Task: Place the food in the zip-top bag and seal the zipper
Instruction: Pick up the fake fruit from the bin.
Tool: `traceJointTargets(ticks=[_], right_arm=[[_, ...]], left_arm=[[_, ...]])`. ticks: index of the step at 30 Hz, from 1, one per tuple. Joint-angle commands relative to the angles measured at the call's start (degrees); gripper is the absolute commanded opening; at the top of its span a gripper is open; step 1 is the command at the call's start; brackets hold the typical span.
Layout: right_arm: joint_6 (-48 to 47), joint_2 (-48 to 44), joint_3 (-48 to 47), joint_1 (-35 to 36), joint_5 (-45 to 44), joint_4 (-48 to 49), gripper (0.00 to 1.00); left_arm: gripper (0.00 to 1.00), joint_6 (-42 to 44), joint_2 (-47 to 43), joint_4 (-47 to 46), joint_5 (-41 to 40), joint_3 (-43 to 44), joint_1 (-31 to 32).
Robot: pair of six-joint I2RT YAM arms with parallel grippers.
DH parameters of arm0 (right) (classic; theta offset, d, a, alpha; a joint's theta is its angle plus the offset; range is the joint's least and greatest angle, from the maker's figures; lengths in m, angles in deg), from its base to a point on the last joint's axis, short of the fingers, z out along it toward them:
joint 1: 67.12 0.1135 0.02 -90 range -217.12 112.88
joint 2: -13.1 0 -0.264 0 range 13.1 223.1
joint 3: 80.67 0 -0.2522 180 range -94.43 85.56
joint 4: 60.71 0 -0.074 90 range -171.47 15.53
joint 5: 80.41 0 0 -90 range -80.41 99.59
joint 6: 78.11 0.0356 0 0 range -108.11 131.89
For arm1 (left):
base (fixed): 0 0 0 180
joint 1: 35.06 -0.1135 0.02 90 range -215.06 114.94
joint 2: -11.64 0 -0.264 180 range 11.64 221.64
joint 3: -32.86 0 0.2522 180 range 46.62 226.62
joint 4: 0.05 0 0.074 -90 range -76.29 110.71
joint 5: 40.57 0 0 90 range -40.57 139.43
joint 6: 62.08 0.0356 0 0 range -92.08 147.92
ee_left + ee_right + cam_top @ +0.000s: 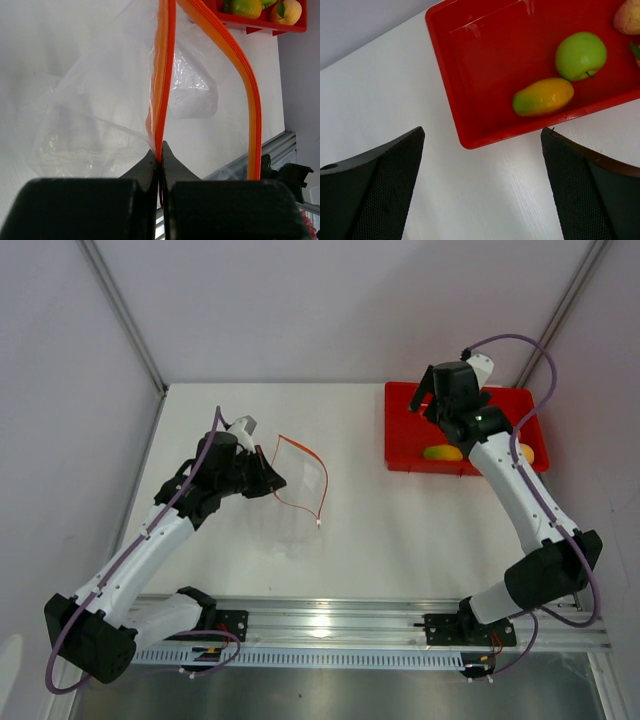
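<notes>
My right gripper is open and will turn and go down into the red tray (485, 60) onto the mango's middle (543, 97), since the mango's long side lies along the open fingers' spread.
The clear zip-top bag (303, 483) hangs left of the table's middle, its mouth held open. My left gripper (268, 479) is shut on one side of the orange-red zipper (163, 75); the zipper's other side curves away to the right. The food lies in the red tray (485, 60): a yellow-green mango (543, 96), a green apple (581, 55) and an orange-yellow peach (627, 16) at the frame's edge. My right gripper (482, 131) is open and empty, hovering over bare table just off the tray's corner. From above, the right gripper (432, 398) sits over the tray's left end.
The red tray (405, 430) stands at the back right of the white table. An aluminium rail (330, 625) carrying both arm bases runs along the near edge. Grey walls with metal posts close in the back and sides.
</notes>
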Motion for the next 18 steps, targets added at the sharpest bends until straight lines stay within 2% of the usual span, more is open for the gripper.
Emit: traceJointTargets(ticks=[1, 3, 6, 10, 14, 18], right_arm=[[9.5, 4.9, -7.8, -5.4, -2.6, -5.7, 0.99], [16.2, 8.8, -11.8, -9.9, -2.7, -10.0, 0.99], [19.9, 13.6, -15.6, -13.9, -1.5, -11.1, 0.99], [24.1, 20.7, -22.9, -15.5, -2.2, -14.2, 0.99], [30.5, 28.8, -33.2, -16.1, -6.6, -25.3, 0.99], [35.0, 35.7, -38.3, -17.3, -1.6, -29.6, 0.99]], left_arm=[[0.01, 1.6, -1.2, -1.2, 1.1, -0.3, 0.2], [0.01, 1.3, -1.2, -0.7, 0.6, -0.4, 0.2], [0.00, -0.1, -1.5, -0.7, -0.6, -1.3, 0.2], [0.01, -0.7, -1.9, -0.9, -0.8, -1.6, 0.2], [0.01, -0.8, -1.3, -0.4, -0.9, -1.2, 0.2], [0.01, -0.8, -1.1, -0.4, -1.2, -1.5, 0.2]])
